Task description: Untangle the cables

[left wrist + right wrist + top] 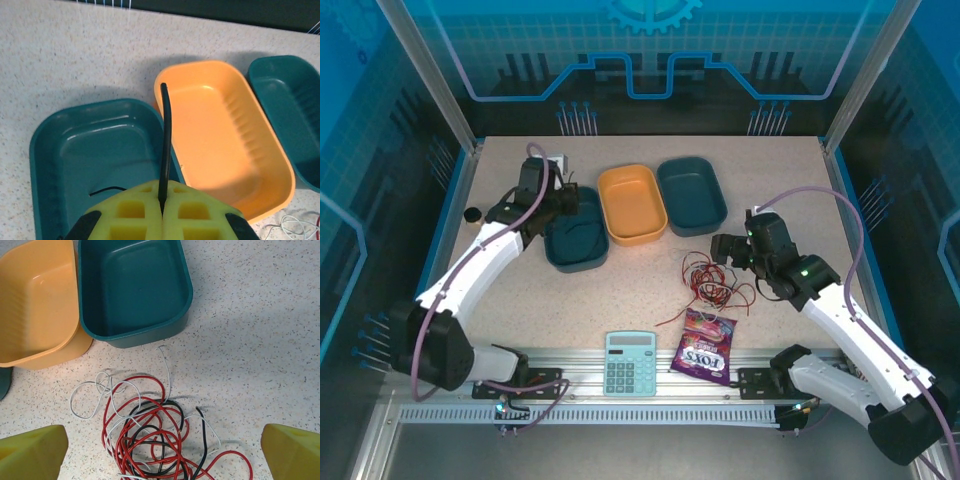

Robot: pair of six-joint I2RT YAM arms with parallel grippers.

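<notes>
My left gripper will next go down into the teal bin with the short black wire, and then it will let go of the cable there.
My left gripper [162, 200] is shut on a black cable [165, 135]. The cable's stiff end sticks up from between the yellow fingers, over the left teal bin [55, 145]. A short piece of black wire [107, 189] lies in that bin. In the top view this gripper [565, 200] hangs at the bin's far edge. A tangle of red, black and white cables [150, 435] lies on the speckled table in front of the bins [715, 280]. My right gripper [162, 452] stands wide open above the tangle with nothing between its fingers. In the top view it [725, 250] is just right of the pile.
An orange bin [632, 205] and a second teal bin [692, 195] stand side by side right of the first one. A calculator [630, 362] and a purple candy bag [703, 345] lie near the front rail. A small black object [472, 213] sits by the left edge.
</notes>
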